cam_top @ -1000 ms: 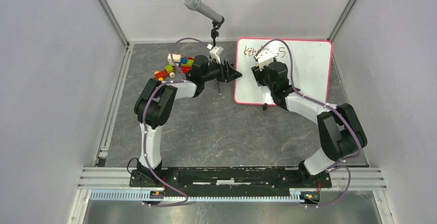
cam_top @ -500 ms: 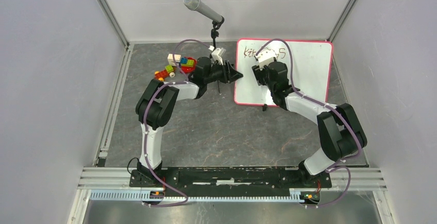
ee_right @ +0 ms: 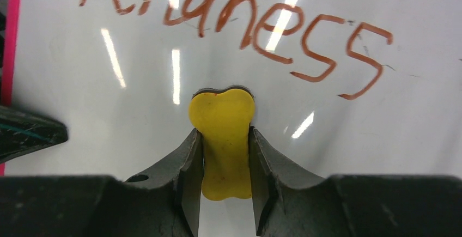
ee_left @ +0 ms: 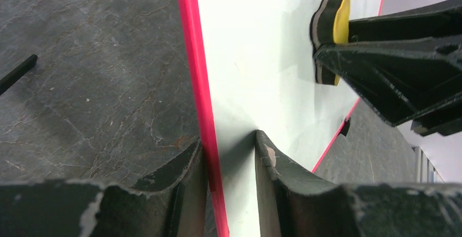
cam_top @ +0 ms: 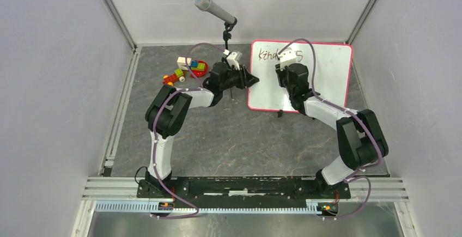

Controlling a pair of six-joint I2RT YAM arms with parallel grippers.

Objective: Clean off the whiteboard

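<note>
The eraser (ee_right: pixel 223 111) will next move outward and to the right in the top view with my right gripper, onto the last letters of the word. My right gripper needs to keep hold of it there, because those letters are still unwiped.
The whiteboard (cam_top: pixel 327 84), white with a pink-red frame, is propped at a slant at the back right of the table. Red-brown writing (ee_right: pixel 239 27) reading "Kindness" runs along its far edge. My right gripper (ee_right: pixel 224 133) is shut on a yellow eraser (ee_right: pixel 223 111) with a dark felt face, held on the board just below the writing. From above, the right wrist (cam_top: pixel 291 71) covers the middle of the word. My left gripper (ee_left: pixel 228 141) stands at the board's left edge (cam_top: pixel 251 81), jaws a little apart. One finger is outside the pink frame (ee_left: pixel 199 84) and the other is over the white surface. The eraser also shows in the left wrist view (ee_left: pixel 329 35).
A microphone (cam_top: pixel 215 9) on a thin black stand rises behind the left gripper. Several coloured toy blocks (cam_top: pixel 188 69) lie at the back left. A black foot clip (cam_top: pixel 279 113) sticks out at the board's near edge. Grey enclosure walls close in on three sides.
My right gripper has moved right and farther away across the board and closed on the eraser, uncovering more of the first letters. My left gripper has shifted slightly right at the board's edge.
</note>
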